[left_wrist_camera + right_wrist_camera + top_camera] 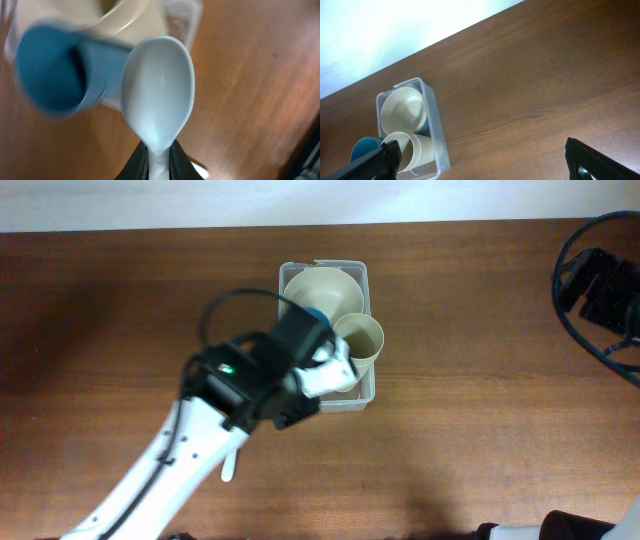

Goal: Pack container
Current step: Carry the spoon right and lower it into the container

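Observation:
I should next move my left gripper to the right in the overhead view, then lower the spoon into the near end of the container, where there is a gap beside the cream cup (pixel 358 338).
The clear rectangular container (pixel 367 390) stands at the table's middle. It holds a cream bowl (pixel 322 292), a cream cup (pixel 358 338) and a blue cup (pixel 313 313). My left gripper (pixel 160 159) is shut on the handle of a white spoon (pixel 159 95). It holds the spoon over the container's near left part (pixel 335 375), next to the blue cup (pixel 52 75). My right gripper (pixel 485 165) is open and empty, far to the right (pixel 600 290). The right wrist view also shows the container (pixel 434 120).
A small white utensil (pixel 228 467) lies on the wood table under my left arm. Black cables loop around the right arm at the far right edge (pixel 570 320). The table's back edge meets a white wall.

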`<state>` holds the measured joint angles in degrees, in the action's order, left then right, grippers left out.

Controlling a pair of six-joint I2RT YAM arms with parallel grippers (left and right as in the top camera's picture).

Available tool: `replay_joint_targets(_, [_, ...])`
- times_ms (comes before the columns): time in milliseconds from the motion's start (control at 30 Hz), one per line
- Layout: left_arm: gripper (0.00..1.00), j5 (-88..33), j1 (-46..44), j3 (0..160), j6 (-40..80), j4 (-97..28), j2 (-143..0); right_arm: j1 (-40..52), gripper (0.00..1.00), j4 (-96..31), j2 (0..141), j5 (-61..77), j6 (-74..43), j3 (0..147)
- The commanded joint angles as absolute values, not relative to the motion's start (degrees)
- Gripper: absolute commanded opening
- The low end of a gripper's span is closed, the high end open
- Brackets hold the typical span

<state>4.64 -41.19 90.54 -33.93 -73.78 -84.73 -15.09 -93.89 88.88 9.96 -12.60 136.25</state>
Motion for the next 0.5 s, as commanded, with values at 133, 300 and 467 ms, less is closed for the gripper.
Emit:
replay_joint_targets(133, [0.01,4.56,-45.01,90.8,-52.84,-70.41,-94.59,-15.51,0.99,-93.69,88.88,9.82,-12.23,136.66])
replay_joint_targets(300, [0.01,8.93,-44.73,90.8,-56.1,-66.15,-101.3,-15.51,0.99,-93.69,88.88,9.82,-12.23,136.66])
replay_joint_targets(467, [0.01,11.31,-44.73,90.8,-57.58,-62.59,-105.49,-15.51,0.99,-93.69,88.88,9.82,-12.23,136.66])
